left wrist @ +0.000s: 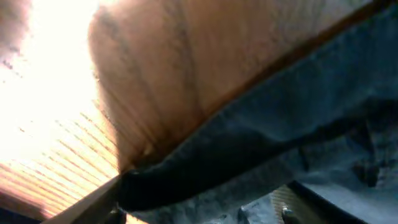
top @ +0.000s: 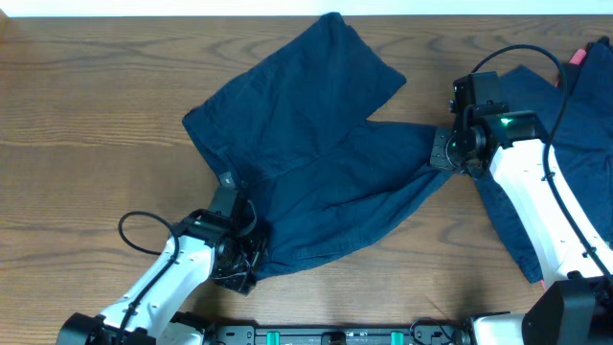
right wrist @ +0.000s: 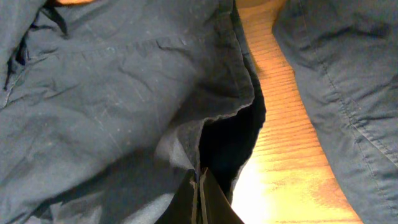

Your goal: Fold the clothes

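Note:
My right gripper will next take the garment's hem outward and to the left in the overhead view, over the garment's unfolded far end (top: 356, 59), and release.
One of the clothes, a dark navy garment (top: 316, 163), lies spread and wrinkled across the middle of the table. My left gripper (top: 228, 190) is at its lower left edge. In the left wrist view its fingers (left wrist: 93, 205) stand apart, with a dark fold of the cloth (left wrist: 249, 149) lying between them. My right gripper (top: 442, 153) is at the garment's right end, which is drawn out to a point there. Its tips (right wrist: 199, 177) are pressed together on a hem of the cloth (right wrist: 124, 112). Another navy garment (top: 575, 125) lies at the right, under the right arm.
A small red-pink object (top: 579, 53) shows at the far right back edge. Bare wooden table (top: 86, 115) extends to the left of the garment and along the front. The white right arm (top: 536, 201) crosses over the right-hand garment.

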Tool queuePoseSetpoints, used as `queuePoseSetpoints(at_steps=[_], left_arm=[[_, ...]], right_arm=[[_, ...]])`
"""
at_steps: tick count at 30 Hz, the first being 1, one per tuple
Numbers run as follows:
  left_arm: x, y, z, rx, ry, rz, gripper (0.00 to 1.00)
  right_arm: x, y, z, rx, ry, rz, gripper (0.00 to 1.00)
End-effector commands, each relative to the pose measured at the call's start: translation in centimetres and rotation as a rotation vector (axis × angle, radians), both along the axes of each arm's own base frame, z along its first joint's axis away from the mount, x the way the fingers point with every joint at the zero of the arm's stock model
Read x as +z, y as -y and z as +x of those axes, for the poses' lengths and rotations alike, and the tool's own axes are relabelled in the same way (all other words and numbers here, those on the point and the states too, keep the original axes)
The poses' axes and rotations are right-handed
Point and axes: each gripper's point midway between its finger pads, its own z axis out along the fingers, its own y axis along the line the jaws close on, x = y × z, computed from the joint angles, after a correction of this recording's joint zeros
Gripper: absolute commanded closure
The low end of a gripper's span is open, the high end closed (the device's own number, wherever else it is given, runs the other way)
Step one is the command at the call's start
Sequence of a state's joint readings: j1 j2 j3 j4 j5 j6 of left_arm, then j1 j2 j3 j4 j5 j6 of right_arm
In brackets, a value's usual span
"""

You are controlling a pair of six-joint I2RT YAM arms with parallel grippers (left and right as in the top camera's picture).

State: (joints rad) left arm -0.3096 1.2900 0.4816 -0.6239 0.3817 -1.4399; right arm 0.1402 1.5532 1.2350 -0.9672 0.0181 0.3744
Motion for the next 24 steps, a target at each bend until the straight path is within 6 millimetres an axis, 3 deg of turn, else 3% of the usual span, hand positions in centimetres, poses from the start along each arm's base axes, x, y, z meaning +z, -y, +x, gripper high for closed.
queuePoseSetpoints(at_steps=[1,8,10,12,18,24], left_arm=[[-0.9,-1.1,-0.4,0.005,-0.002,0.061,0.45],[-0.5,0.2,-0.9,-0.067,-0.005,-0.022,0.64],[-0.3,0.7,-1.2,-0.108,-0.003,-0.058,0.87],[0.0,1.2,-1.2,-0.156,0.012,-0.092,0.94],[1.2,1.5,-1.4,-0.297,0.066,-0.127,0.94],[4.0,1.1,-3.0,-0.393,0.104,-0.139,0.94]], right_arm=[[0.2,-0.1,0.3,0.008,0.008,-0.004,0.99],[0.3,-0.1,0.3,0.007,0.009,-0.004,0.99],[0.3,-0.1,0.4,0.007,0.011,-0.004,0.99],[0.3,-0.1,0.4,0.007,0.011,-0.004,0.99],[0.5,0.4,1.0,-0.006,0.039,-0.018,0.99],[2.0,0.6,3.2,0.004,0.127,0.003,0.99]])
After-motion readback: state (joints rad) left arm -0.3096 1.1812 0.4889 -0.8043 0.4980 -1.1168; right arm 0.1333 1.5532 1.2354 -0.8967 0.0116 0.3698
